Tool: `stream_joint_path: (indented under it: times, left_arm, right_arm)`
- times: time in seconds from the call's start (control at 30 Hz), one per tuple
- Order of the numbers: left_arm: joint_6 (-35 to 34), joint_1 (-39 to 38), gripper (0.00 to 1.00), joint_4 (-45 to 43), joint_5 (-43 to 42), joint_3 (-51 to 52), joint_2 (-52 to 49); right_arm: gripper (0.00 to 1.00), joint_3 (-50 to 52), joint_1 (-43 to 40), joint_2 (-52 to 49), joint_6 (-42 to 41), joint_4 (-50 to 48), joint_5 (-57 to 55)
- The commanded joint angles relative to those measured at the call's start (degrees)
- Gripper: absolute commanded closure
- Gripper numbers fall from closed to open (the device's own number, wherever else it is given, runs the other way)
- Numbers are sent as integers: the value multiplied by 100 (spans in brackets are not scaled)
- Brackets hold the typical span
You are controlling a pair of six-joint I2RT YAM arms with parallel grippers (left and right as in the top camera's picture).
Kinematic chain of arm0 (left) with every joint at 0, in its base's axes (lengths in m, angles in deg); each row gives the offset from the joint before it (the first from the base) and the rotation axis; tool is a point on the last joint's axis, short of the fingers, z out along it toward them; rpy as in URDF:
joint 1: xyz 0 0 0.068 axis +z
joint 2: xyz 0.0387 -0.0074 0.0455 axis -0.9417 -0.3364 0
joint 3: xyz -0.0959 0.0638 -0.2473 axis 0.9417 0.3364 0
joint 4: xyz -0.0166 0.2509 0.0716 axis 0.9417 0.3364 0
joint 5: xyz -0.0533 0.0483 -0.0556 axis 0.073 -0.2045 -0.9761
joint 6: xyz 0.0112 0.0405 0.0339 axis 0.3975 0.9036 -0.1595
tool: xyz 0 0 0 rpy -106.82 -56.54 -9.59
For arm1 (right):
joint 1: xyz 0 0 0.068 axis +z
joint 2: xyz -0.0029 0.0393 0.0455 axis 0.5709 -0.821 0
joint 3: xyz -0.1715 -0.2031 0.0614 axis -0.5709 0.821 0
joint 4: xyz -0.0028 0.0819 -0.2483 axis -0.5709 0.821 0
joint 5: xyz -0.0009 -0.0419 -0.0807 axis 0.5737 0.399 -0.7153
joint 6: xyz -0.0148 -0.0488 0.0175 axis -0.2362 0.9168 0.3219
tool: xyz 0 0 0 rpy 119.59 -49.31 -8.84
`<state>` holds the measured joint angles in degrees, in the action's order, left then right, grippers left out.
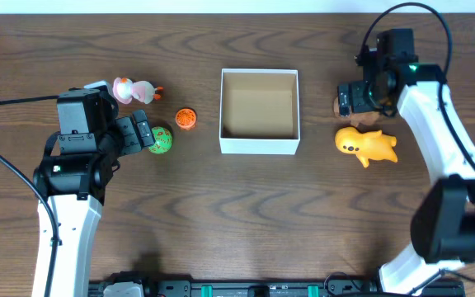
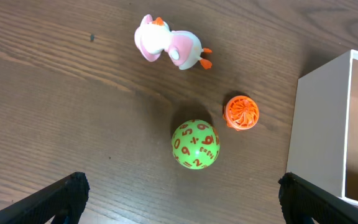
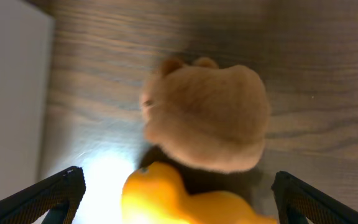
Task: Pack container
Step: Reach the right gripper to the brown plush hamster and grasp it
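Note:
My right gripper is to go down and move slightly outward onto the tan plush toy's body [image 1: 357, 113] [image 3: 207, 115], because the yellow duck-like toy lies close along the near side of the tan toy.
The container [image 1: 260, 145], a square white box with a tan cardboard inside, stands mid-table with nothing in it; its white wall shows in the left wrist view [image 2: 319, 118] and the right wrist view [image 3: 8, 93]. My left gripper [image 2: 180, 202] is open above the table, just short of a green ball with orange numbers [image 2: 195, 144] [image 1: 161, 140]. My right gripper [image 3: 178, 194] is open over a tan plush toy [image 3: 207, 115] and a yellow duck-like toy [image 3: 166, 199] [image 1: 366, 145]. In the overhead view the right gripper [image 1: 359, 99] hides most of the plush.
A pink and white bird toy [image 1: 132, 90] [image 2: 168, 48] and a small orange ridged ball [image 1: 185, 119] [image 2: 241, 112] lie left of the container.

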<state>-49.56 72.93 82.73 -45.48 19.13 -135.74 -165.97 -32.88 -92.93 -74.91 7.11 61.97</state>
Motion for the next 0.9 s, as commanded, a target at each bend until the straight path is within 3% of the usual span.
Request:
stream_joint_path:
  times: [0.0, 0.43, 0.53, 0.63, 0.73, 0.8, 0.87]
  left_arm:
    - [116, 35, 2, 13, 68, -122, 7]
    - [116, 35, 2, 13, 68, -122, 9]
    - [116, 35, 2, 13, 68, -122, 7]
    - [116, 35, 2, 13, 68, -122, 7]
    - [116, 35, 2, 13, 68, -122, 9]
    - [116, 35, 2, 13, 68, -122, 7]
    - [116, 35, 2, 13, 68, -122, 7]
  right_arm:
    - [1, -407, -103, -446, -195, 0, -264]
    - [2, -1239, -186, -1906, -192, 492, -422]
    - [19, -1239, -186, -2142, -195, 573, -407]
    - [55, -1239, -186, -2214, -304, 588, -389]
    - [83, -1241, -186, -2181, -337, 590, -389]
    - [96, -1266, -175, -2122, -348, 697, -393]
    - [99, -1368, -127, -2026, -369, 903, -398]
